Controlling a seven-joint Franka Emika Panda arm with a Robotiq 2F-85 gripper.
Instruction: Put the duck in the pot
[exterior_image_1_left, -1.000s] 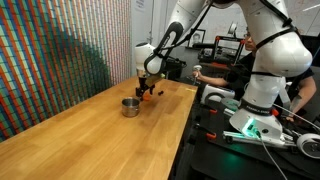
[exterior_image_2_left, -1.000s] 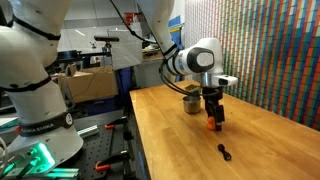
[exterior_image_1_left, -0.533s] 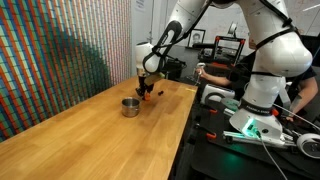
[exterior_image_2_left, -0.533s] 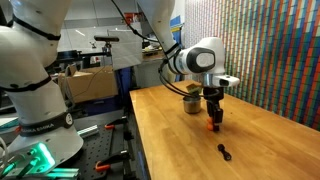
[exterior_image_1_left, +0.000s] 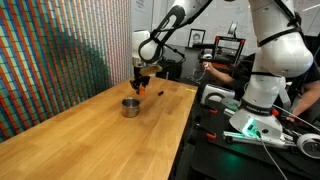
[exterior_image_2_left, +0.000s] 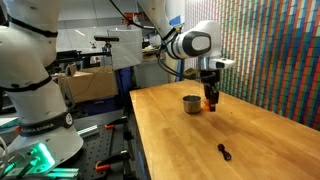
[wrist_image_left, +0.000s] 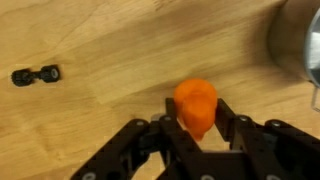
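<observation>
I should raise my gripper, then bring it toward the right in the wrist view, over the pot's opening (wrist_image_left: 315, 45), and let go, since the duck (wrist_image_left: 195, 106) hangs low beside it.
The orange duck (wrist_image_left: 195, 106) sits clamped between the black fingers of my gripper (wrist_image_left: 196, 118), lifted off the wooden table. In both exterior views the gripper (exterior_image_1_left: 141, 87) (exterior_image_2_left: 210, 100) hangs above the tabletop with the duck (exterior_image_2_left: 210, 102) showing as an orange speck at its tips. The small silvery pot (exterior_image_1_left: 130, 106) (exterior_image_2_left: 191, 103) stands on the table just beside and below the gripper. In the wrist view only the pot's rim (wrist_image_left: 296, 45) shows at the upper right edge.
A small black object (wrist_image_left: 36, 75) (exterior_image_2_left: 224, 151) lies on the wooden table (exterior_image_1_left: 100, 135) away from the pot. A multicoloured wall (exterior_image_1_left: 50, 50) runs along one side of the table. Lab benches and my own base (exterior_image_1_left: 265, 95) stand past the table's other edge.
The gripper has shut on the duck and lifted it off the table, moving up and toward the pot.
</observation>
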